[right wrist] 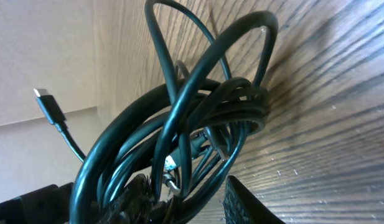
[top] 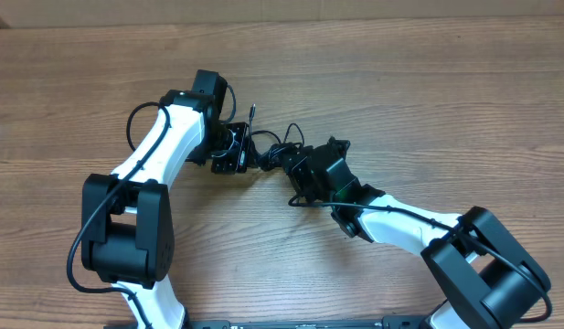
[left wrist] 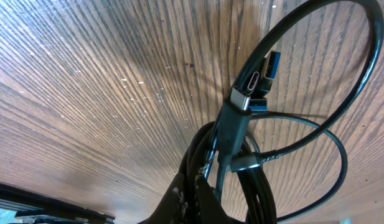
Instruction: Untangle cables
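I will lower my left gripper slightly while moving it left and outward, away from my right gripper, and release the cords there next, as the bundle hangs from my left gripper over bare wood.
The cables [top: 269, 152] are a knotted bundle of thin black cords held up over the wooden table by my left gripper. One plug end [top: 252, 111] sticks out toward the far side. My left gripper [top: 232, 152] holds the bundle's left side. In the left wrist view the left gripper [left wrist: 198, 191] is shut on several strands, and the plugs [left wrist: 257, 81] and a wide loop [left wrist: 341, 118] rise beyond the jaws. My right gripper [top: 298, 170] is around the right side, not yet holding it. In the right wrist view the right gripper [right wrist: 188, 199] is closed partway round the coiled cables [right wrist: 198, 118], which press against its left finger [right wrist: 137, 194].
The bare wooden table [top: 428, 100] runs in all directions around the bundle. A paler strip [top: 282, 11] lies along the far edge. The arms' own thick black cables [top: 90, 228] hang by their bases near the front edge.
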Available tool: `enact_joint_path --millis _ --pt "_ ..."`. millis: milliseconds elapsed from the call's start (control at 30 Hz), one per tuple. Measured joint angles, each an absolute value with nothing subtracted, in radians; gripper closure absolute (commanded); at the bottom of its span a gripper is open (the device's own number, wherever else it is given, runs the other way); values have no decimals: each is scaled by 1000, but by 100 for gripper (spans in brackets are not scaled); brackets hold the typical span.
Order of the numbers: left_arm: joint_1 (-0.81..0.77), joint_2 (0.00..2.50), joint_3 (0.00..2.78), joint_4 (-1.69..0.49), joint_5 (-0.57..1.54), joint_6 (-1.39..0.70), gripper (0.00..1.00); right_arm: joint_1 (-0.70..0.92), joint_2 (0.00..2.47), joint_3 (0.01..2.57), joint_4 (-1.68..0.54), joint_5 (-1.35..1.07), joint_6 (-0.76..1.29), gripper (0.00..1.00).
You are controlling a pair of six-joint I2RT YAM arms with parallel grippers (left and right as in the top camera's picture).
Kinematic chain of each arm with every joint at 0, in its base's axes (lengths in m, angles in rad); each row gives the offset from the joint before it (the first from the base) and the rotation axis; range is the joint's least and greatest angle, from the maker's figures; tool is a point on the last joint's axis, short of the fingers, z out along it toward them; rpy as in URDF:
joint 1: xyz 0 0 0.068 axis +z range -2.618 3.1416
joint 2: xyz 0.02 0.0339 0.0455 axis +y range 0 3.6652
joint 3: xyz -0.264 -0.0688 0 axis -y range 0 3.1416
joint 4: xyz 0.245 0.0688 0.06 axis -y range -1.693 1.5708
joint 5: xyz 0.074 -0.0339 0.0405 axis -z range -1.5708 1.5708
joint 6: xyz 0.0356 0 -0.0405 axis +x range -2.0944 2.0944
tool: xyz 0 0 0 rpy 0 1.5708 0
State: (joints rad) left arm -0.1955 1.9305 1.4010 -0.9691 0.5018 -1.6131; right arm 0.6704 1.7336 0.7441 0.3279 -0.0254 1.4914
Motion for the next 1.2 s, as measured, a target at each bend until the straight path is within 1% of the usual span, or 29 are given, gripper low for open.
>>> enact_joint_path --millis 133,367,500,567,867,1000,1200 --pt "-196 1930 1401 -969 502 -1613 96 670 1745 744 343 -21 1492 63" --pt "-196 1930 1401 -969 502 -1613 96 670 1774 744 352 -18 1491 75" --pt "-196 1930 1401 -969 502 -1611 95 670 1774 744 357 -15 1485 91" --pt "-196 1930 1401 -969 501 -1600 96 670 1774 744 358 -14 1479 96" --pt "-196 1930 1401 -970 477 -1589 96 665 1774 744 359 -46 1427 96" --pt "-196 1930 1401 -970 420 -1575 96 629 1770 744 343 -153 1385 96" --pt "-196 1930 1401 -929 319 -1504 96 542 1737 744 235 -334 1345 96"
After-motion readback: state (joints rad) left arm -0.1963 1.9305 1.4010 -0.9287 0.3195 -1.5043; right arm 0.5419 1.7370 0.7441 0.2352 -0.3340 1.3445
